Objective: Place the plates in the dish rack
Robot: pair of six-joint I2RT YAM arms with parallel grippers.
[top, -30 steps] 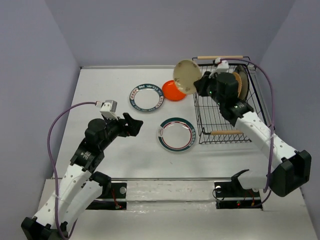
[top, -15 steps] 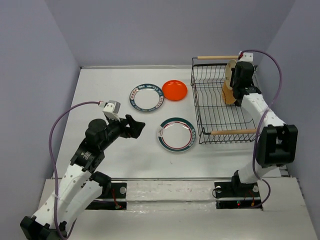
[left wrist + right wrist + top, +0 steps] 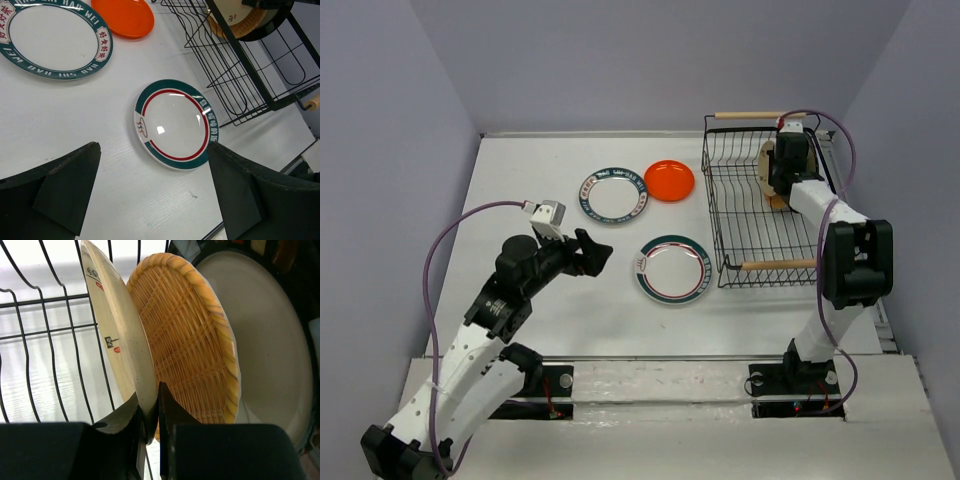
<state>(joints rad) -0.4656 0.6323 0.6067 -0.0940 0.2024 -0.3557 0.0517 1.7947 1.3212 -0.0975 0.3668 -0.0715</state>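
The beige plate [image 3: 112, 335] is already upright, so my right gripper will lower a little and release its rim onto the rack wires just below.
The black wire dish rack [image 3: 712, 205] stands at the right. My right gripper [image 3: 154, 415] is shut on the upper rim of the beige plate [image 3: 112, 335], which stands upright inside the rack. Right behind it stand the woven tan plate [image 3: 185, 340] and the cream plate with dark rim [image 3: 265, 340]. On the table lie a white plate with green and red rim [image 3: 672, 268], a white plate with dark lettered rim [image 3: 613, 194] and the orange-red plate [image 3: 669, 180]. My left gripper [image 3: 590, 252] is open and empty, above the table left of the green and red plate [image 3: 172, 124].
The rack has wooden dowel handles at its near end [image 3: 775, 264] and far end [image 3: 750, 114]. Grey walls enclose the table on three sides. In the left wrist view the rack [image 3: 235, 65] is at the upper right, with the orange-red plate [image 3: 125, 17] at the top.
My right gripper carried the beige plate from above the rack's far left corner down into the rack's far right, next to the woven plate. The left arm barely moved.
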